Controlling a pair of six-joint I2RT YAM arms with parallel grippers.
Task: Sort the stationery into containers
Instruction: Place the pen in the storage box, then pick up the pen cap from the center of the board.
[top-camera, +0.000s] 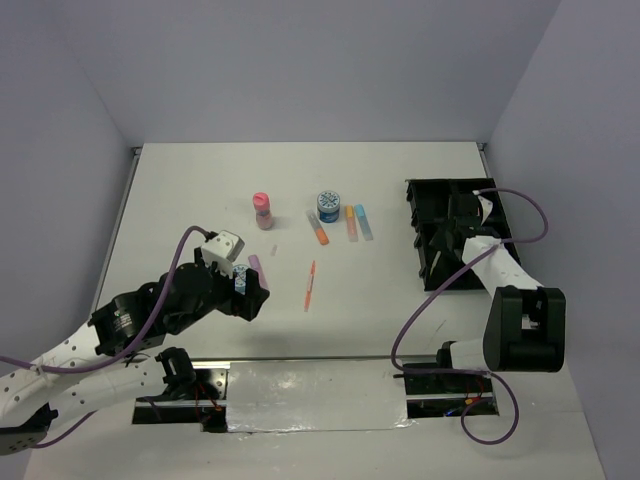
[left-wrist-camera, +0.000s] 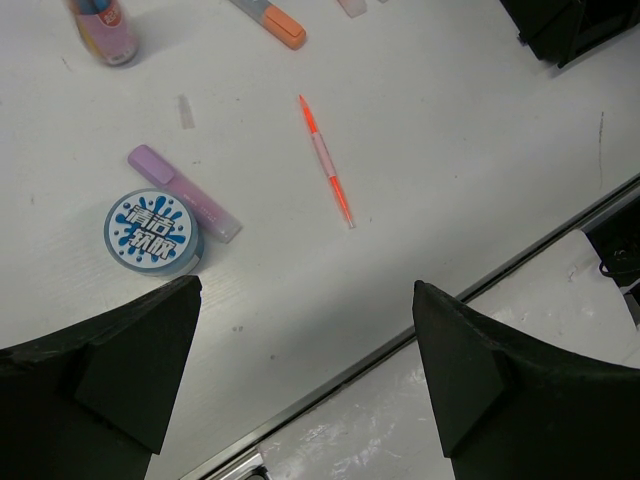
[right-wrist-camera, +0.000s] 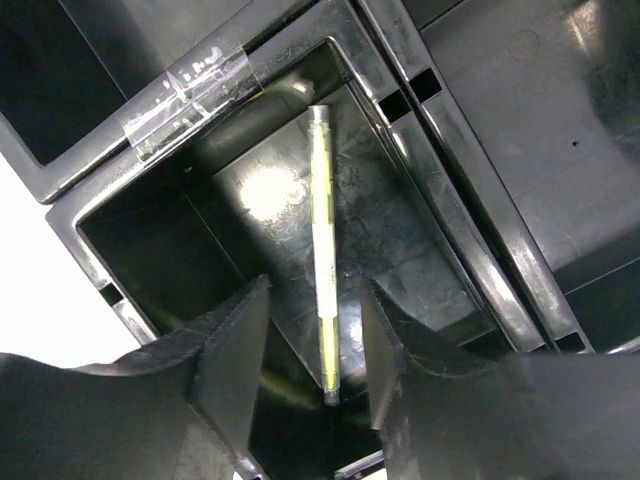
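Note:
My left gripper should next move outward and down onto a small clear piece (top-camera: 274, 250) (left-wrist-camera: 186, 112) past the purple marker, because that piece is still unsorted there.
My left gripper (top-camera: 248, 293) (left-wrist-camera: 307, 288) is open and empty, hovering over the table. Just past its left finger a blue-white tub (left-wrist-camera: 153, 232) (top-camera: 241, 279) stands against a purple marker (left-wrist-camera: 185, 193) (top-camera: 257, 265). A thin orange pen (left-wrist-camera: 326, 163) (top-camera: 310, 285) lies to the right. The pink bottle (top-camera: 263, 210) (left-wrist-camera: 102, 30), a second tub (top-camera: 328, 207), two orange markers (top-camera: 318, 230) (top-camera: 350, 220) and a blue marker (top-camera: 365, 222) sit farther back. My right gripper (top-camera: 457, 215) (right-wrist-camera: 315, 290) is open inside the black organiser tray (top-camera: 432, 195) (right-wrist-camera: 450, 200). A yellow pen (right-wrist-camera: 322, 250) lies in that compartment between the fingers, untouched.
A shiny metal strip (top-camera: 310, 395) (left-wrist-camera: 470, 400) runs along the table's near edge between the arm bases. Clear tape (right-wrist-camera: 190, 90) sits on one tray divider. The tray's corner shows at the top right of the left wrist view (left-wrist-camera: 560, 30). Grey walls close in the table.

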